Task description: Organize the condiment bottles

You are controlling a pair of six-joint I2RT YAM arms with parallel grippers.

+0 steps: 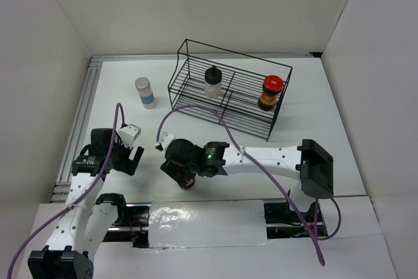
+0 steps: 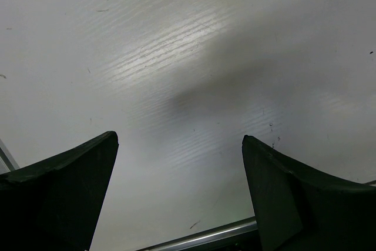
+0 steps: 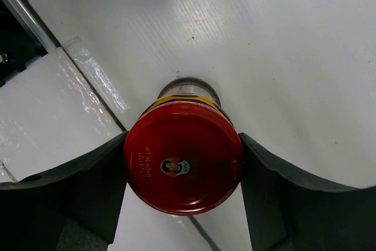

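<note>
The right gripper next lifts the jar outward, lowers and releases it between the rack's bottle and second jar [image 1: 241, 93], as that gap lies outward of it.
A red-lidded jar [image 3: 182, 166] with dark contents stands on the white table near its front edge. My right gripper [image 3: 183, 140] is shut on it from above, both black fingers pressed against the lid's sides. In the top view that jar [image 1: 189, 183] barely shows under the right gripper [image 1: 185, 176]. Inside the black wire rack [image 1: 196, 63] stand a whitish bottle with a black cap [image 1: 213, 83] and a second red-lidded jar [image 1: 270, 92]. A white jar with grey lid and blue label [image 1: 145, 92] stands left of the rack. My left gripper [image 2: 179, 139] hangs open over bare table, holding nothing.
An aluminium rail [image 1: 78, 129] runs along the table's left side. A glossy white sheet [image 1: 202, 223] covers the near edge between the arm bases. White walls close in the back and both sides. A metal bar [image 2: 205, 238] lies just below the left fingers.
</note>
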